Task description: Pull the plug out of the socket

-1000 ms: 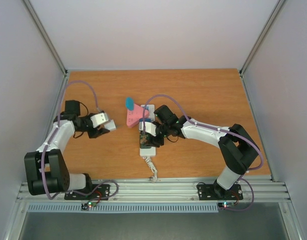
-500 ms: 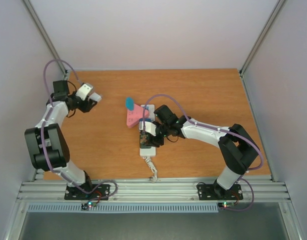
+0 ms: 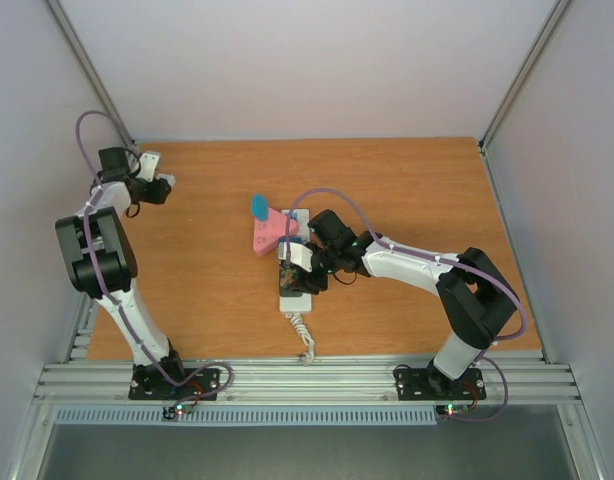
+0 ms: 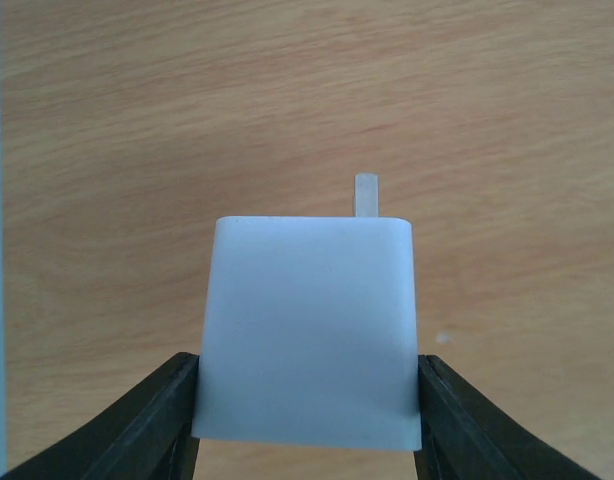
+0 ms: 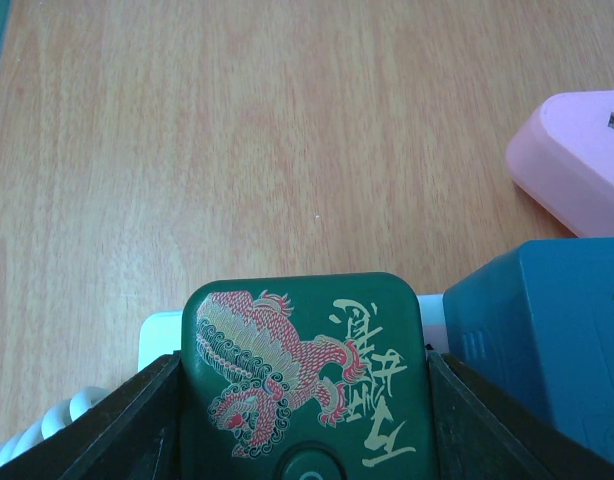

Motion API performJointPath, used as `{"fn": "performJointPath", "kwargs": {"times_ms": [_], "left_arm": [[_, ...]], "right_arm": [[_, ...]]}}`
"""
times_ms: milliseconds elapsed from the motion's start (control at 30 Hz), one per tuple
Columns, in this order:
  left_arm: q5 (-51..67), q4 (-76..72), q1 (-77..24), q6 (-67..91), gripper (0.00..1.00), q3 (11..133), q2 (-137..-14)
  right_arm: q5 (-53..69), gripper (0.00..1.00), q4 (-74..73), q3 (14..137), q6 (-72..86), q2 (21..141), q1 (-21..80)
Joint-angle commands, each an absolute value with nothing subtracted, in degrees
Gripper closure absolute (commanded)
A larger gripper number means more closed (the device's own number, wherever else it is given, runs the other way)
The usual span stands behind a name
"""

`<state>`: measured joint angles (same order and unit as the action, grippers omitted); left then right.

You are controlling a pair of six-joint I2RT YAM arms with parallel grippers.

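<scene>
This corner of the table is clear of the power strip, so next my left gripper will lower to set the white plug point(image 4: 309, 330) on the bare wood below and release it there.
The socket, a white power strip point(image 3: 294, 296), lies mid-table with its coiled cord point(image 3: 305, 338) toward the near edge. My right gripper point(image 3: 298, 264) is shut on a dark green plug with a red dragon print point(image 5: 302, 370) that sits on the strip point(image 5: 159, 334). A blue adapter point(image 5: 547, 340) and a pink adapter point(image 5: 577, 160) stand next to it. My left gripper point(image 3: 153, 172) is at the table's far left corner, well away from the strip. It is shut on a white plug point(image 4: 309, 330) with one prong point(image 4: 366, 194) showing, held above the wood.
A teal piece point(image 3: 258, 208) lies by the pink adapter point(image 3: 270, 232) at the strip's far end. The left wall and metal frame post point(image 3: 97, 95) stand close to my left gripper. The wooden table point(image 3: 407, 190) ends at a metal rail at the front.
My left arm has swung from the middle left of the table to the far left corner, carrying the white plug. My right arm and the strip have not moved.
</scene>
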<state>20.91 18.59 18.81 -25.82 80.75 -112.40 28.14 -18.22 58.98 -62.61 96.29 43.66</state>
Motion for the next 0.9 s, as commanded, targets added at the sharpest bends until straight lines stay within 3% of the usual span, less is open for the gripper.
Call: {"fn": "performJointPath", "kwargs": {"times_ms": [0, 500, 700, 867], "left_arm": [[17.50, 16.27, 19.51, -23.60, 0.70, 86.93, -117.66], [13.67, 18.47, 19.51, -23.06, 0.63, 97.04, -129.48], [13.93, 18.99, 19.51, -24.23, 0.48, 96.16, -129.34], [15.13, 19.55, 19.51, -25.28, 0.26, 94.94, -127.69]], "right_arm": [[27.05, 0.52, -27.50, 56.31, -58.25, 100.42, 43.14], [28.01, 0.46, -27.15, 56.70, -57.44, 100.29, 43.13], [29.15, 0.41, -28.27, 57.98, -57.15, 100.10, 43.10], [29.72, 0.32, -28.98, 58.83, -57.06, 99.81, 43.09]]}}
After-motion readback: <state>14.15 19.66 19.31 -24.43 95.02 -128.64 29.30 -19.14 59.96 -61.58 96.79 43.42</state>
